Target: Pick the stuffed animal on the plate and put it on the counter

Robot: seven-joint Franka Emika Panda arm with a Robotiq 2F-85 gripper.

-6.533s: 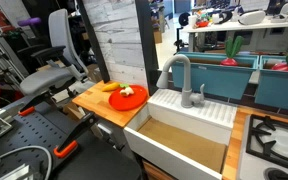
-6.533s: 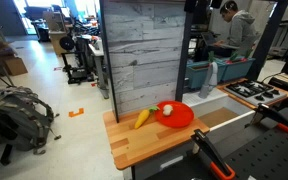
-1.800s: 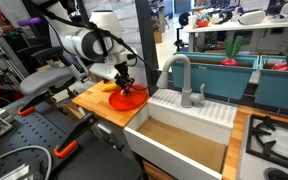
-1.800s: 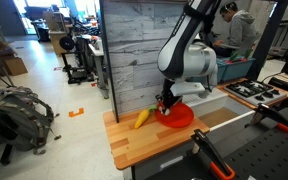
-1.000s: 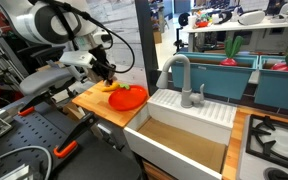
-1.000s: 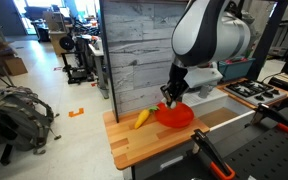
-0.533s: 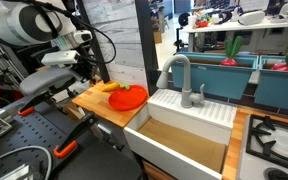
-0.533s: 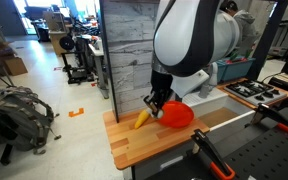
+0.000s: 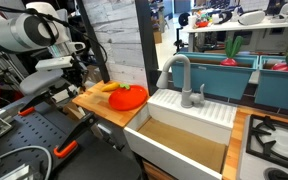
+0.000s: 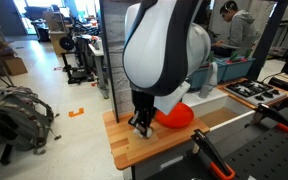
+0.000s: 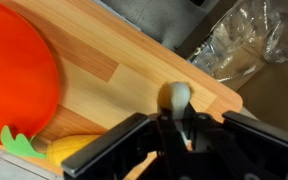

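My gripper lowers the small pale round object next onto the bare wooden counter just below my gripper, clear of the red-orange plate (image 9: 128, 97), and releases it there.
In the wrist view my gripper (image 11: 174, 118) is shut on the toy mushroom (image 11: 174, 96), a small pale cream lump poking out between the fingertips just above the wooden counter (image 11: 114, 62). The red-orange plate (image 11: 12, 75) lies bare at the left of that view. In both exterior views the gripper (image 9: 80, 78) (image 10: 141, 125) hangs low over the counter (image 9: 96, 106) (image 10: 149, 147), away from the plate (image 9: 128, 97) (image 10: 180, 115). The toy mushroom is still visible at the fingertips in exterior view 1.
An orange-yellow carrot-like toy (image 9: 106, 87) (image 11: 69, 150) lies on the counter beside the plate. A white sink basin (image 9: 184, 135) with a grey faucet (image 9: 179, 75) adjoins the counter. A grey wood-look panel (image 10: 149, 45) stands behind it. The counter's edge (image 11: 209, 90) is close to the gripper.
The gripper has carried what it holds off the plate, past the carrot toy, to the counter's other end and lower. The plate now lies bare.
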